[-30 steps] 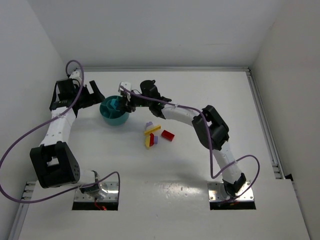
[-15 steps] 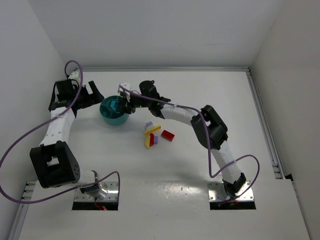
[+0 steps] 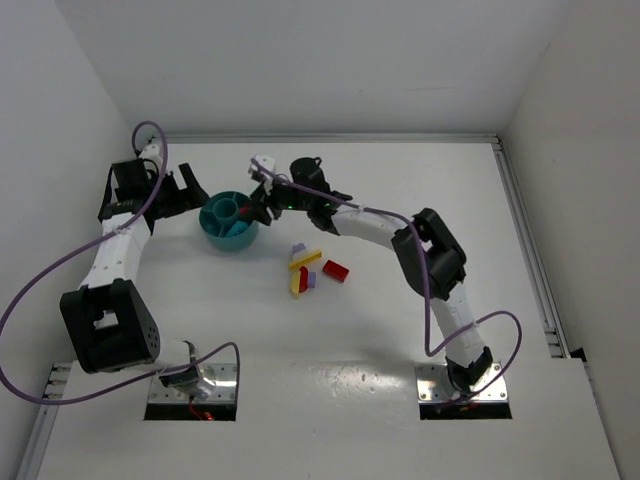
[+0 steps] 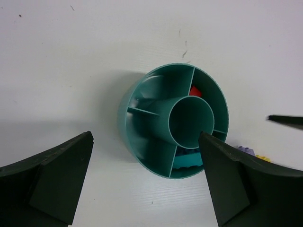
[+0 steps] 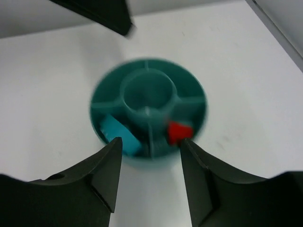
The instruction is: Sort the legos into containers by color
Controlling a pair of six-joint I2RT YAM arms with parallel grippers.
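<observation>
The lone red brick (image 3: 336, 271) lies away from the other bricks. My right gripper moves back from the bowl next, then goes down onto that brick.
The round teal bowl (image 3: 222, 240) stands at the back left. It also shows in the left wrist view (image 4: 142, 151) and, blurred, in the right wrist view (image 5: 148, 71). A red brick (image 3: 243, 212) (image 4: 195, 91) (image 5: 179, 131) lies in one compartment. A teal brick (image 3: 232, 228) (image 4: 189, 161) (image 5: 118, 132) lies in another. My right gripper (image 3: 263, 193) (image 5: 150, 142) is open and empty, just right of the bowl. My left gripper (image 3: 192, 195) (image 4: 146, 137) is open and empty at the bowl's left side. Loose bricks lie right of the bowl: lilac (image 3: 298, 249), yellow bar (image 3: 305, 259), red (image 3: 336, 271).
More of the pile sits beside those: a yellow brick (image 3: 295, 284), a red one (image 3: 303, 281) and a lilac one (image 3: 311, 280). White walls close the table at the back and both sides. A rail (image 3: 525, 240) runs along the right edge.
My right gripper has drawn back from over the bowl toward the right and rear. A red brick now shows inside a bowl compartment. The left arm has barely moved.
</observation>
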